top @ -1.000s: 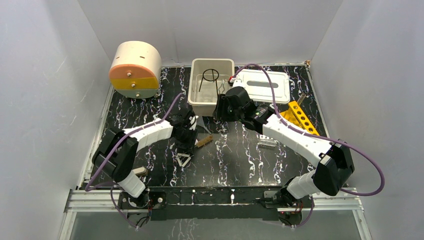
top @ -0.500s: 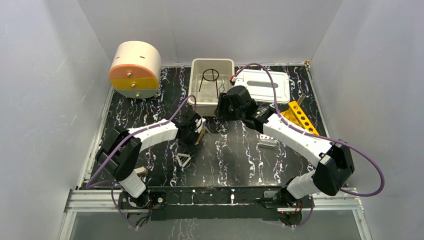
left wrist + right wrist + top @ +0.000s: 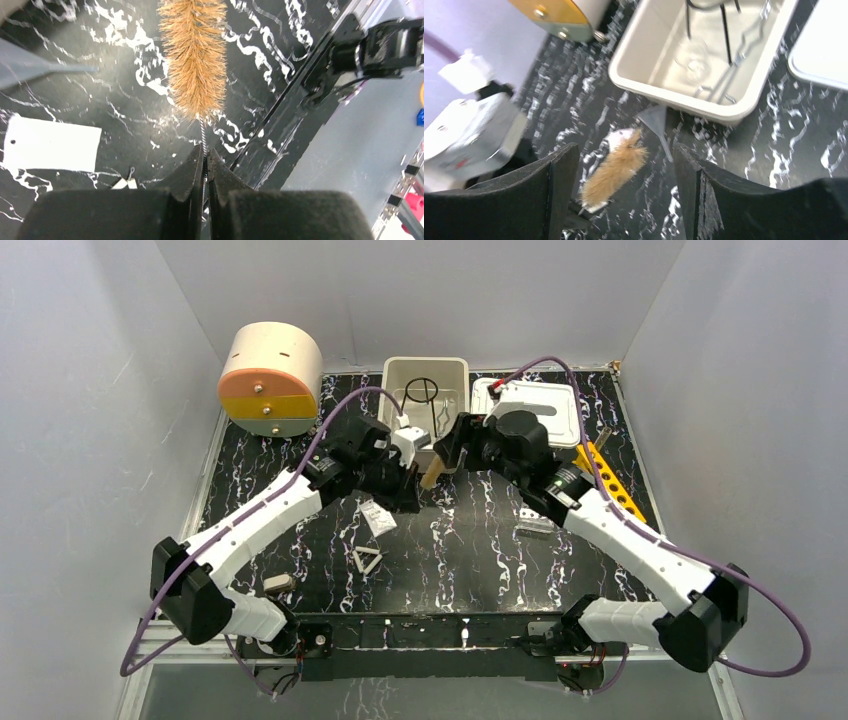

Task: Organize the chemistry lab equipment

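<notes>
My right gripper moves toward my left gripper next, onto the bare wire stem beside the base of the bristles.
A brown bristle brush (image 3: 195, 55) on a twisted wire stem is held above the black marbled table. My left gripper (image 3: 205, 152) is shut on that stem; from above, my left gripper (image 3: 410, 490) sits just left of the brush (image 3: 432, 476). My right gripper (image 3: 624, 150) is open with the brush head (image 3: 616, 170) beyond its fingertips, which stand apart from it; seen from above it (image 3: 447, 455) hovers in front of the beige bin (image 3: 427, 364). A grey cone (image 3: 655, 119), clear packet (image 3: 377, 517) and white triangle frame (image 3: 368, 560) lie on the table.
The bin holds a black wire stand. Its white lid (image 3: 530, 410) lies to the right, then the yellow tube rack (image 3: 604, 472) and a grey metal rack (image 3: 535, 527). A beige-and-orange drum (image 3: 270, 380) stands back left. A small item (image 3: 278, 583) lies near the left base.
My left gripper shut on the brush stem, lifted it off the table and carried it up and right toward the bin. My right gripper opened wider as the brush head came near it.
</notes>
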You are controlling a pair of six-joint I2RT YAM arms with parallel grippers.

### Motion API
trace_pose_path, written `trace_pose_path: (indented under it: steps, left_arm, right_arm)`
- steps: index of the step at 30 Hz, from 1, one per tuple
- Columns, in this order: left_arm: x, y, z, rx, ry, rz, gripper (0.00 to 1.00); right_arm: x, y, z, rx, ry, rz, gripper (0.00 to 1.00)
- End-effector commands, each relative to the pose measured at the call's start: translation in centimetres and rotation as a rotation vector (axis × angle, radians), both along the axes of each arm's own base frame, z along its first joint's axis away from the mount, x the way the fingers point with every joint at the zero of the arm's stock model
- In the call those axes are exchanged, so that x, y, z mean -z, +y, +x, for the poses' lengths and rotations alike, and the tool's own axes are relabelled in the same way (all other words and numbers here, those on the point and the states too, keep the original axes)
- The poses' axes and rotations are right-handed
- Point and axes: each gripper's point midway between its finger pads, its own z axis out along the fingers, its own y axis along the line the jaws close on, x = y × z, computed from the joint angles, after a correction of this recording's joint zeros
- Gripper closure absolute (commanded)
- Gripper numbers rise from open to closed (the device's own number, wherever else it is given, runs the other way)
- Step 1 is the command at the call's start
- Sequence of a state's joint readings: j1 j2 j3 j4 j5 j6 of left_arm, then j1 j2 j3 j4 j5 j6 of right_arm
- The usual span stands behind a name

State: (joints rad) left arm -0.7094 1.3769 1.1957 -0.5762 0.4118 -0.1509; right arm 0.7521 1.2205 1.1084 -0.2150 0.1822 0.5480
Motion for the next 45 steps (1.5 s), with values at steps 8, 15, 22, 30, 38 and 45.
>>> trace_pose_path:
  steps: [8,15,22,30,38,45]
  left_arm:
    - [-12.4,-2.8,5.3,-0.289,-0.185,-0.336,1.0]
    - [-13.0,-3.1,6.6,-0.333,-0.167,-0.384,1.0]
    - [-13.0,-2.5,7.2,-0.345,-0.152,-0.402,1.0]
    - [-12.9,-2.1,8.0,-0.347,-0.134,-0.417,1.0]
    - [-12.6,-0.8,9.5,-0.378,-0.101,-0.445,0.81]
    - [-9.8,2.5,11.6,-0.535,-0.099,-0.316,0.16]
  right_arm:
    - [-10.9,0.7,-1.5,-0.083,-0.271,0.295,0.2]
    - [-8.9,3.9,-0.6,-0.137,-0.111,0.31,0.43]
    - [-7.4,5.4,0.0,-0.168,-0.03,0.327,0.55]
    - [-6.6,6.1,0.8,-0.203,0.047,0.395,0.71]
    - [-6.5,6.1,2.7,-0.219,0.058,0.396,0.99]
    - [-5.2,3.1,8.7,-0.089,-0.001,0.196,1.0]
